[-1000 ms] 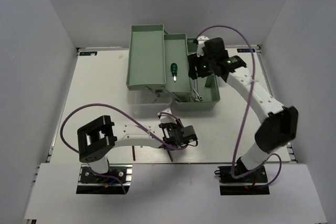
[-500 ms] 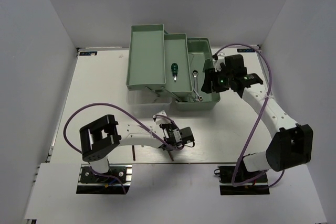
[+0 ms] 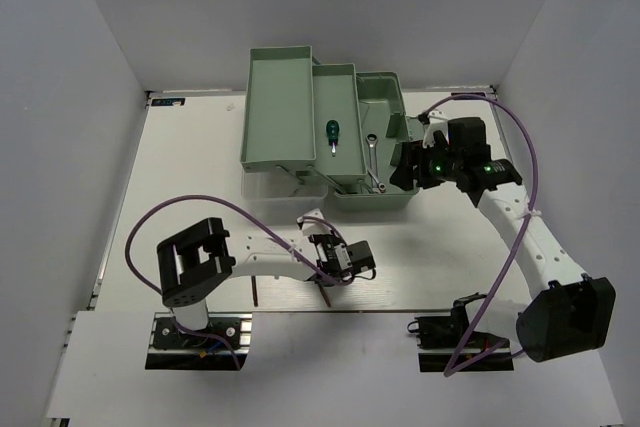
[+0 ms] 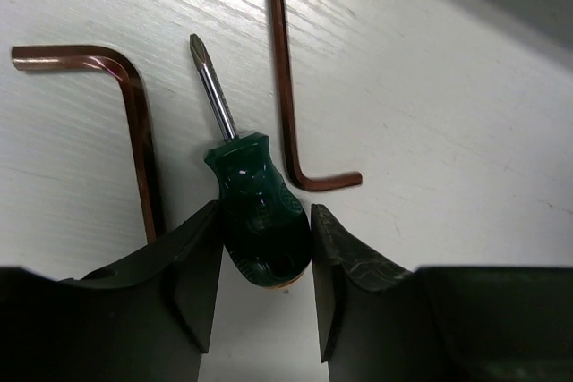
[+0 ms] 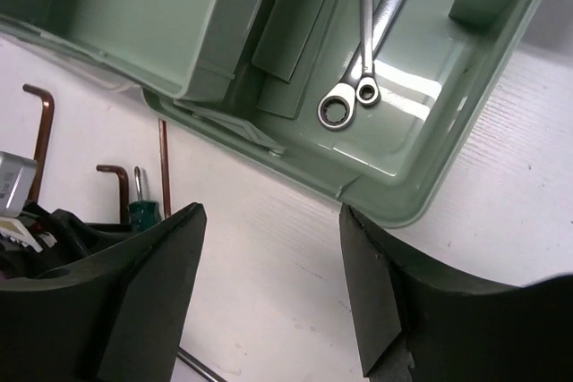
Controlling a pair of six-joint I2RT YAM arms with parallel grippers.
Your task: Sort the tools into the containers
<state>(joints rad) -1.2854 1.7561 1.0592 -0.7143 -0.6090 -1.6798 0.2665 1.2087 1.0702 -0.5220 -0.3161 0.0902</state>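
I should next move my left gripper up from the tabletop and outward over the middle tray and let go of the screwdriver there, because another green screwdriver (image 3: 331, 134) is in that tray.
My left gripper (image 4: 264, 214) is low over the table, its jaws closed on the handle of a green-handled screwdriver (image 4: 260, 212) that lies on the table with its tip pointing away. Two dark L-shaped hex keys (image 4: 134, 123) (image 4: 286, 87) lie either side of it. My right gripper (image 5: 269, 212) is open and empty, above the table by the front right corner of the pale-green toolbox (image 3: 395, 197). Two silver ratchet wrenches (image 5: 358, 87) lie in the toolbox's deep right tray. A second green screwdriver (image 3: 331, 134) lies in the middle tray (image 3: 340, 82).
The large left tray (image 3: 280, 97) holds no tool that I can see. A thin dark rod (image 3: 325, 292) lies near the table's front edge below my left gripper (image 3: 325, 265). White walls close in the back and sides.
My right arm has drawn back from over the toolbox toward the right and near side, uncovering the right tray and its wrenches. My left gripper has stayed at the screwdriver.
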